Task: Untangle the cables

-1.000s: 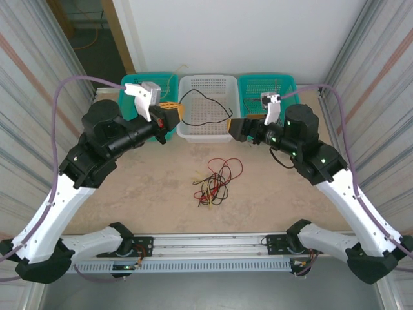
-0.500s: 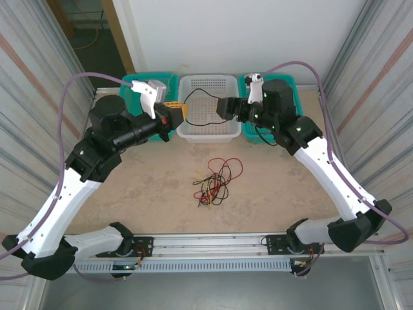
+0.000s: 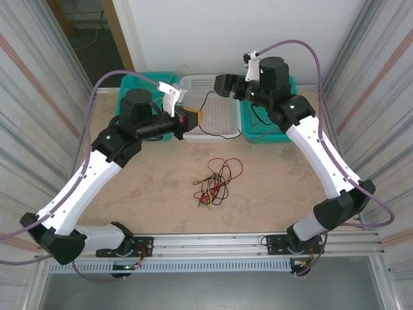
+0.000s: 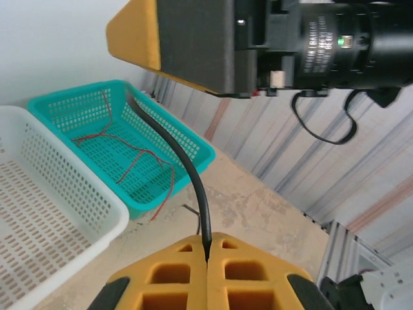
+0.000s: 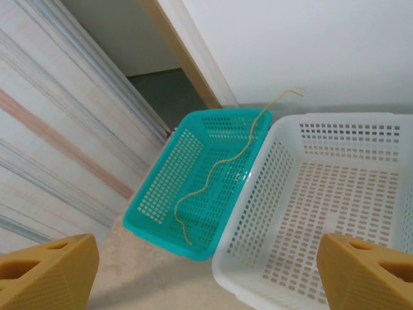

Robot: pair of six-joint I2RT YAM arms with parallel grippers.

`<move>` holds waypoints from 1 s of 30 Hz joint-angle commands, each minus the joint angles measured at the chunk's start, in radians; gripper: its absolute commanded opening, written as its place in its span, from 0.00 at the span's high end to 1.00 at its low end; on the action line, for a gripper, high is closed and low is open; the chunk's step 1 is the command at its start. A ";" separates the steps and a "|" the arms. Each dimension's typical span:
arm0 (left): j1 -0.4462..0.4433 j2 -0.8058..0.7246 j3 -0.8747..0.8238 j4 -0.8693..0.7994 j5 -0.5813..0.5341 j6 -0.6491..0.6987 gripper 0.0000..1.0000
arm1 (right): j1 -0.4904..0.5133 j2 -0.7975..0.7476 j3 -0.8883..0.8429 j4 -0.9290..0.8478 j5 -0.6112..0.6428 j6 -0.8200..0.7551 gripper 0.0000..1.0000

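Note:
My left gripper should next swing outward over the white basket's bottom with its fingers turned down and let go of the black cable (image 4: 193, 174), because the cable's end still hangs by the basket's front rim.
A tangle of red, black and yellow cables (image 3: 215, 181) lies on the table's middle. My left gripper (image 3: 191, 118) is at the white basket's (image 3: 227, 130) front-left corner, shut on a black cable (image 4: 193, 174) that arcs up from between its yellow fingers (image 4: 169, 274). My right gripper (image 3: 223, 84) hovers over the white basket's far edge, open, nothing between its fingertips (image 5: 48, 271). A tan cable (image 5: 213, 169) lies in the left teal basket (image 5: 155, 194). Red cables (image 4: 132, 158) lie in the right teal basket (image 4: 187, 145).
Three baskets stand in a row at the table's back: left teal (image 3: 129, 84), white, right teal (image 3: 274, 132). Corrugated walls (image 3: 45, 97) close in both sides. The arms' bases sit on a rail (image 3: 213, 245) at the near edge.
My left gripper has moved right to the white basket, carrying the black cable. My right arm has moved left and back, from the basket's front to above its far edge.

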 commanded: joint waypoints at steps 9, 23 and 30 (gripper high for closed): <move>0.095 0.271 0.118 0.266 -0.250 -0.040 1.00 | -0.071 -0.128 -0.093 -0.055 0.058 -0.010 0.14; 0.142 0.660 0.272 0.243 -0.266 -0.107 0.36 | -0.104 -0.391 -0.447 -0.152 0.064 0.042 0.15; 0.140 0.577 0.193 0.245 -0.255 -0.098 0.31 | -0.084 -0.424 -0.594 -0.155 0.025 0.099 0.16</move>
